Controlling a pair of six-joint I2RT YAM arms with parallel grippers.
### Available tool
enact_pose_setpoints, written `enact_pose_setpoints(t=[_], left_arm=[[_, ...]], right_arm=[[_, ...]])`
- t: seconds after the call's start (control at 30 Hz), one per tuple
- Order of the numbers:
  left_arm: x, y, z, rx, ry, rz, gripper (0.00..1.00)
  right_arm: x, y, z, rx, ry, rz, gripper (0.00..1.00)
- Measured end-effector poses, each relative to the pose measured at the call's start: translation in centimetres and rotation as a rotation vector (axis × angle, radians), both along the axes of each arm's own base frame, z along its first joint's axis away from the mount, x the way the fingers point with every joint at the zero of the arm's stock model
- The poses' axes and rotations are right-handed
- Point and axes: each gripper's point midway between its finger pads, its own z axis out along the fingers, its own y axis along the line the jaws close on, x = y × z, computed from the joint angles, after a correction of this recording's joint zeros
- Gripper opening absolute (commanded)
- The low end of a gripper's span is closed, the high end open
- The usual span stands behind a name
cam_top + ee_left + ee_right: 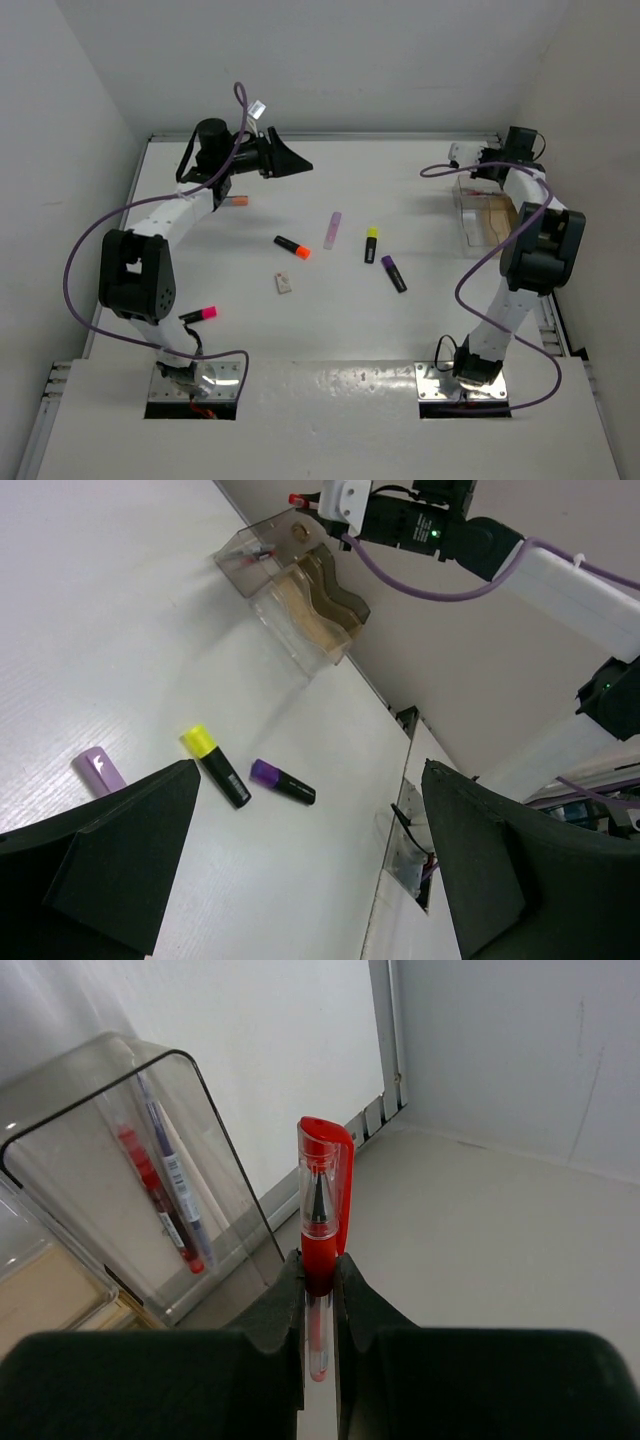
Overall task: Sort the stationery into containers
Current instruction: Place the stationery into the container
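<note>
The right gripper shifts slightly back over the clear tray's section holding the pens next, then opens, since the held red pen hangs just past the clear tray's rim.
My right gripper (320, 1278) is shut on a red pen (322, 1210) and holds it roughly level, in the air, beside the far end of the clear tray (215, 1130). A red pen (152, 1195) and a white pen (178, 1182) lie in the tray. In the top view this gripper (476, 168) is at the back right, over the tray's (464, 218) far end. My left gripper (293, 160) is open and empty, raised at the back left. On the table lie an orange-capped highlighter (293, 246), a lilac marker (332, 230), a yellow-capped one (370, 244), a purple-capped one (393, 273) and a small eraser (284, 284).
A pink-capped highlighter (201, 314) lies by the left arm's lower link. An orange-tipped item (238, 201) lies under the left forearm. The tray's near part holds a tan wavy insert (325, 585). Walls close the back and both sides.
</note>
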Motion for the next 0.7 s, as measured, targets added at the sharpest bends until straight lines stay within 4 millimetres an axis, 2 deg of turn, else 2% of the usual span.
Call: enact_pose_setpoints(t=[0.1, 0.23, 0.33, 0.47, 0.5, 0.53, 0.7], left_arm=[[0.1, 0.0, -0.1, 0.001, 0.003, 0.0, 1.0], [0.1, 0.0, -0.1, 0.0, 0.002, 0.0, 1.0], [0.2, -0.1, -0.4, 0.001, 0.006, 0.0, 1.0], [0.6, -0.1, -1.3, 0.003, 0.029, 0.0, 1.0], [0.6, -0.1, -1.4, 0.003, 0.031, 0.0, 1.0], [0.6, -0.1, -1.4, 0.004, 0.033, 0.0, 1.0], [0.6, -0.1, -1.4, 0.003, 0.029, 0.0, 1.0]], right_arm=[[0.2, -0.4, -0.3, -0.011, 0.014, 0.009, 0.06], [-0.5, -0.7, -0.9, -0.013, 0.047, 0.017, 0.05], [-1.1, -0.6, -1.4, -0.012, 0.081, 0.028, 0.08], [-1.7, -0.5, -2.2, -0.013, 0.119, 0.037, 0.17], [-1.8, -0.5, -2.4, -0.014, 0.126, 0.037, 0.24], [-1.9, -0.6, -2.6, -0.015, 0.134, 0.037, 0.28], [-1.7, -0.9, -3.3, -0.024, 0.153, 0.039, 0.38]])
